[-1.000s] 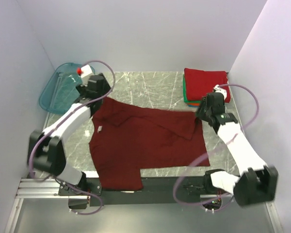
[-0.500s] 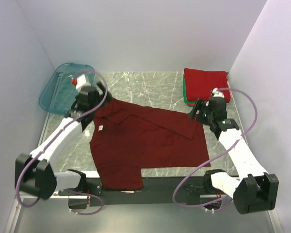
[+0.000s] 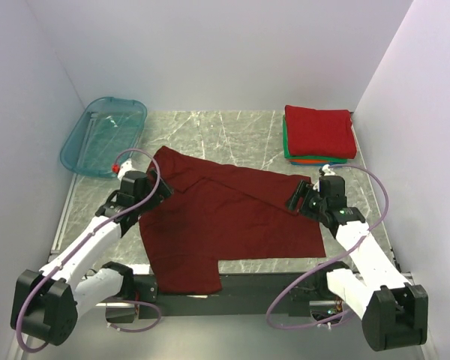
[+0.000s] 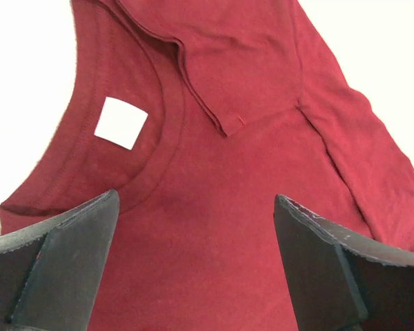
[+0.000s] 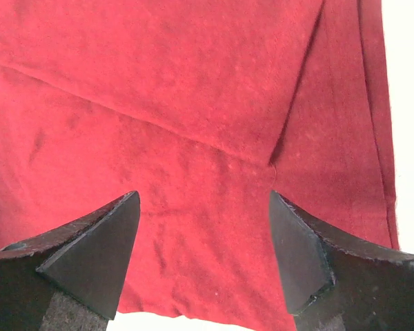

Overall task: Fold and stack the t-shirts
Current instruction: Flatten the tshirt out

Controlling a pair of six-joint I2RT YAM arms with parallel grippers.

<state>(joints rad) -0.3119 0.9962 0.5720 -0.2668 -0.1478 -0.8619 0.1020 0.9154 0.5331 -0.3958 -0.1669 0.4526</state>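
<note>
I need to move my left gripper outward and down next to pinch the folded flap's edge by the collar [image 4: 181, 54], because that raised edge is outward of my gripper and below it.
A dark maroon t-shirt [image 3: 232, 221] lies spread on the marble table, its far edge folded over the body. My left gripper [image 3: 148, 196] is open and empty just above the shirt's collar end. In the left wrist view [image 4: 196, 265] the white neck label [image 4: 121, 123] shows ahead of the fingers [image 4: 62, 258]. My right gripper [image 3: 300, 199] is open and empty above the shirt's right edge. In the right wrist view [image 5: 203, 255] it hangs over the cloth [image 5: 193, 103] by a folded flap. A stack of folded t-shirts [image 3: 319, 131], bright red over green and orange, sits at the back right.
A translucent teal tub [image 3: 97, 142] stands at the back left, on the table's corner. Pale walls close in on three sides. The shirt's lower sleeve [image 3: 184, 274] hangs over the table's near edge onto the black rail.
Both arms have drawn back from the shirt's far edge toward the near side. The folded-over far edge stays on the shirt. The left gripper now covers the neck label in the top view.
</note>
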